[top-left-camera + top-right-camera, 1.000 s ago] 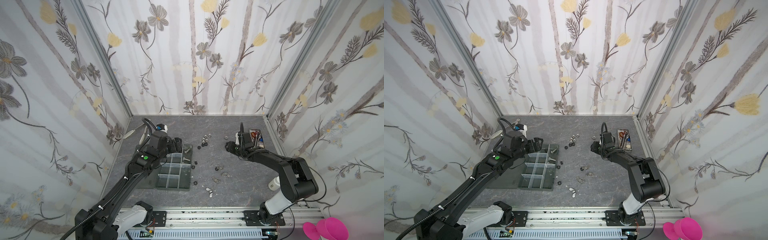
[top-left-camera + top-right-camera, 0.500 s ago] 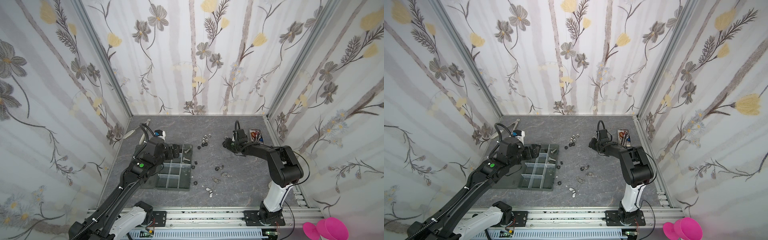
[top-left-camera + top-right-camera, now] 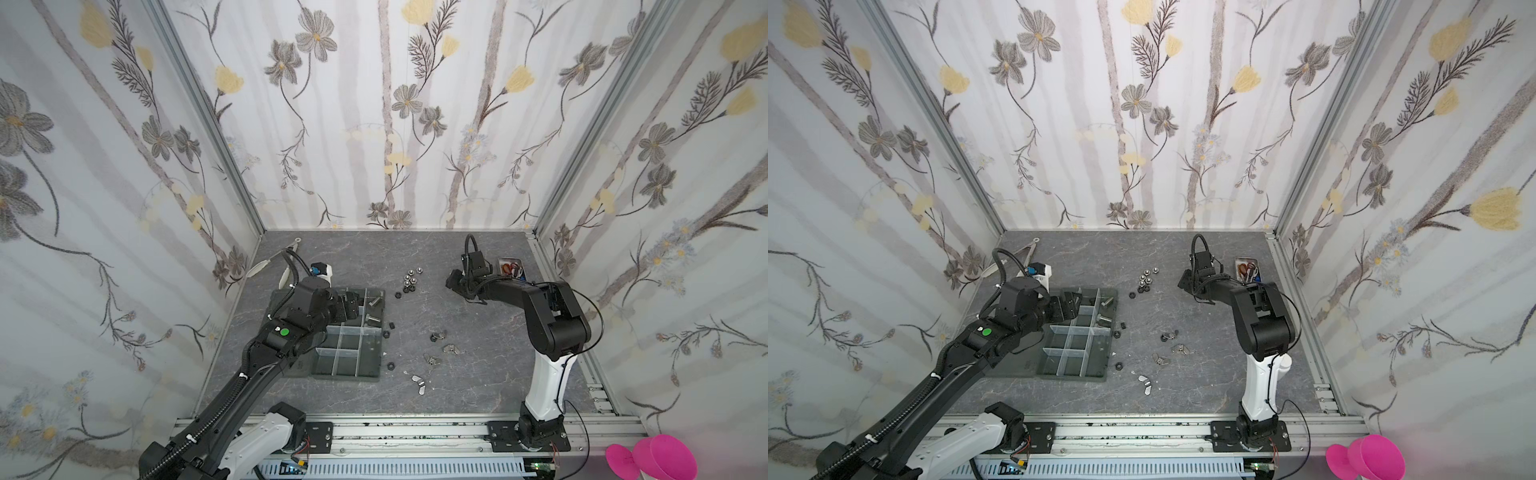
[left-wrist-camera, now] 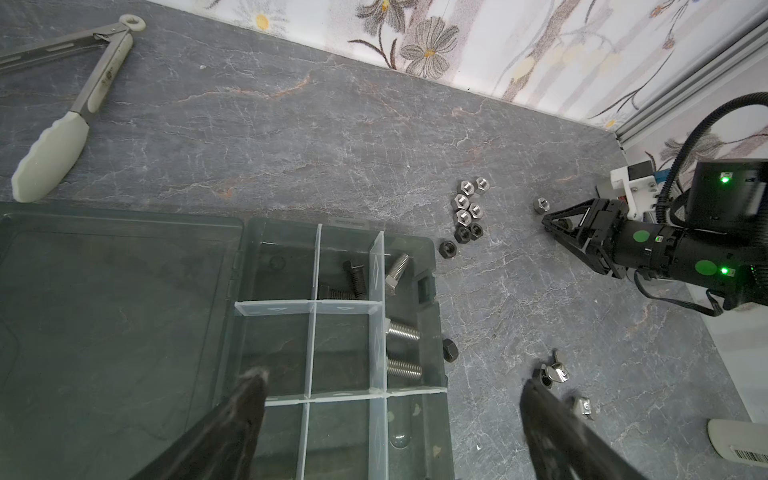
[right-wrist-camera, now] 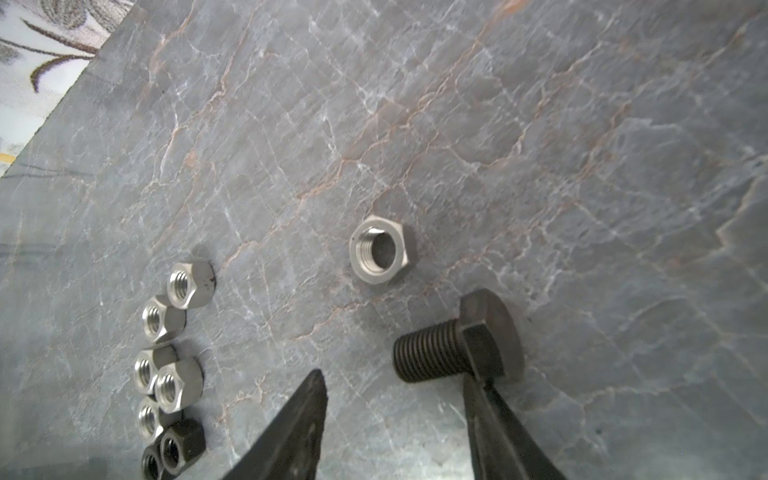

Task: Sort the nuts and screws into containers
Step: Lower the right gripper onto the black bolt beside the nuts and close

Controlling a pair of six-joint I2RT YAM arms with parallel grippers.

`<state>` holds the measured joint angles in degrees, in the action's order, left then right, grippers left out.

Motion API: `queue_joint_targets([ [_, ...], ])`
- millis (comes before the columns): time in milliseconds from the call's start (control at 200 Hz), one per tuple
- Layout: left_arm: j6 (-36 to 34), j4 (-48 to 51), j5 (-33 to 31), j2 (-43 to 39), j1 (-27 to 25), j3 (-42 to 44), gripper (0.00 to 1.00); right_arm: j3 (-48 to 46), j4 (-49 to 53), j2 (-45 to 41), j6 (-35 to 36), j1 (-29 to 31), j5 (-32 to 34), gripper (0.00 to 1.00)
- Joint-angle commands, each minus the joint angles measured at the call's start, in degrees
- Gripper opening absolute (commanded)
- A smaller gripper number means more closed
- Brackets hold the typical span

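Note:
Only one finger touches the black hex-head screw's head, so the robot's right gripper will move sideways toward the scissors tray and close across the threaded shank [image 5: 430, 352].
The grey organiser tray [image 3: 345, 378] [image 3: 1071, 376] holds screws. Its far cells hold silver screws [image 4: 403, 332] and black screws [image 4: 355, 276]. My left gripper [image 3: 351, 305] [image 4: 392, 382] hovers open over the tray with nothing between its fingers. My right gripper [image 3: 453, 282] [image 5: 395, 378] is open low over the table at the back right. A hex-head screw [image 5: 453, 345] lies at its tips. One fingertip [image 5: 478, 386] touches the head; the other stands apart. A lone silver nut [image 5: 382, 249] lies just beyond, and a cluster of nuts [image 5: 170, 353] [image 3: 411, 282] to the side.
Wing nuts [image 3: 451, 349] [image 3: 419, 382] and black nuts [image 3: 390, 365] lie scattered on the table right of the tray. Metal tongs [image 4: 62, 137] rest at the back left. A narrow metal tray of scissors [image 3: 511, 268] sits by the right wall behind my right arm.
My right arm has swung its elbow upright and its gripper has shifted a little left and back. My left gripper has drawn slightly nearer over the tray and opened a touch wider.

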<state>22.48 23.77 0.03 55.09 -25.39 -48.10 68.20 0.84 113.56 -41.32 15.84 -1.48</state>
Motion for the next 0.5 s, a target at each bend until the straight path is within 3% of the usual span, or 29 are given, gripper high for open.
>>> queue_joint_targets([
  [0, -0.5, -1.5, -0.4, 0.0, 0.0, 0.1, 0.95, 1.3, 3.1, 1.0, 0.6, -0.5, 2.4, 0.54],
  [495, -0.5, -1.5, -0.5, 0.3, 0.2, 0.4, 0.96, 2.4, 6.0, 2.3, 3.2, -2.8, 5.4, 0.41],
])
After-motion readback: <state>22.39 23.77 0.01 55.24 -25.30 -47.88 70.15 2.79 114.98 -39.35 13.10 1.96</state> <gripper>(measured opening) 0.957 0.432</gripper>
